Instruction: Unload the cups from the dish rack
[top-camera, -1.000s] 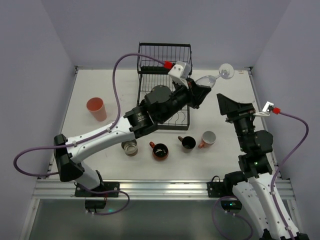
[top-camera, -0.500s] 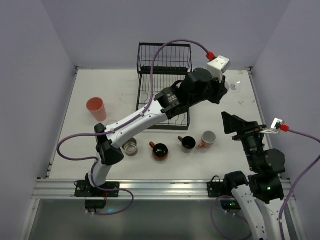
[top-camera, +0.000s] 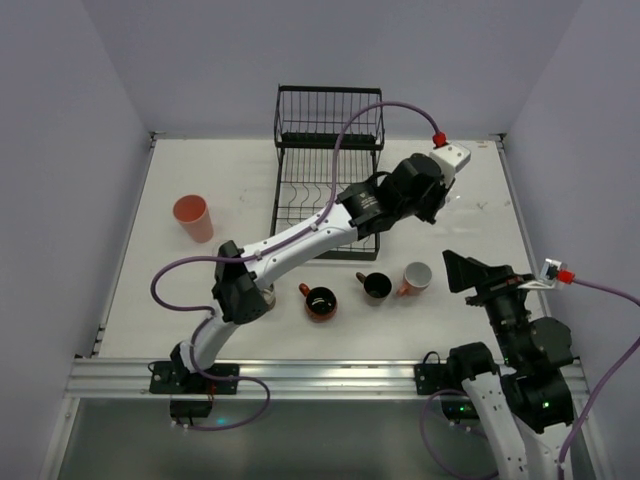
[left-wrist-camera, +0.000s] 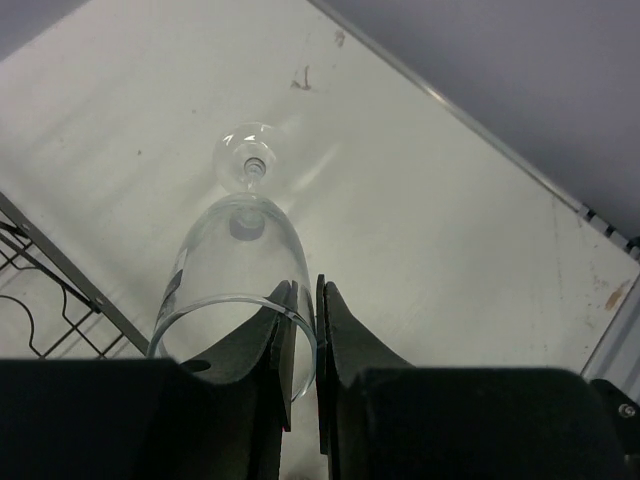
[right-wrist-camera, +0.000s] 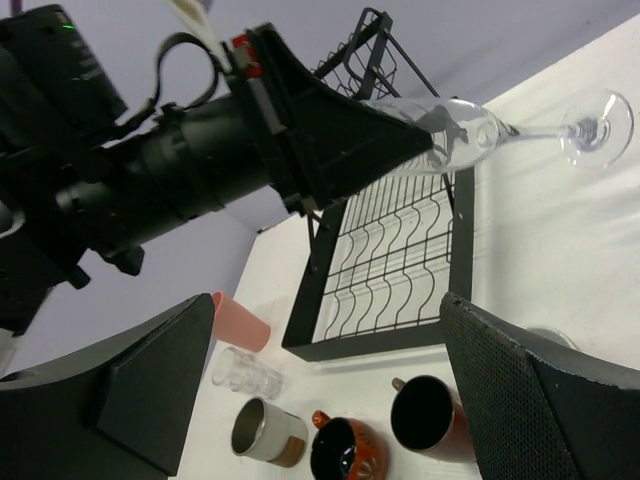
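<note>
The left gripper should lower the wine glass back over the bare table between rack and pink mug, straighten it and release it, because the glass is tilted and still held above the table.
My left gripper (left-wrist-camera: 302, 300) is shut on the rim of a clear wine glass (left-wrist-camera: 236, 262), one finger inside the bowl and one outside. It holds the glass tilted above the table, right of the black dish rack (top-camera: 328, 170), foot pointing down at a slant. The glass (right-wrist-camera: 462, 130) and left gripper (right-wrist-camera: 425, 140) also show in the right wrist view. I see no cups in the rack (right-wrist-camera: 400, 260). My right gripper (right-wrist-camera: 327, 296) is open and empty; in the top view (top-camera: 466, 270) it hangs right of the pink mug (top-camera: 415, 277).
On the table in front of the rack stand a dark brown mug (top-camera: 376, 286), an orange-red handled cup (top-camera: 320, 301) and a white-and-brown cup (right-wrist-camera: 268, 432). A clear glass (right-wrist-camera: 245, 372) stands beside the white-and-brown cup. A salmon tumbler (top-camera: 192, 218) stands at the left.
My left arm has swung right and down from over the rack, carrying the wine glass. My right arm has drawn back toward the near edge.
</note>
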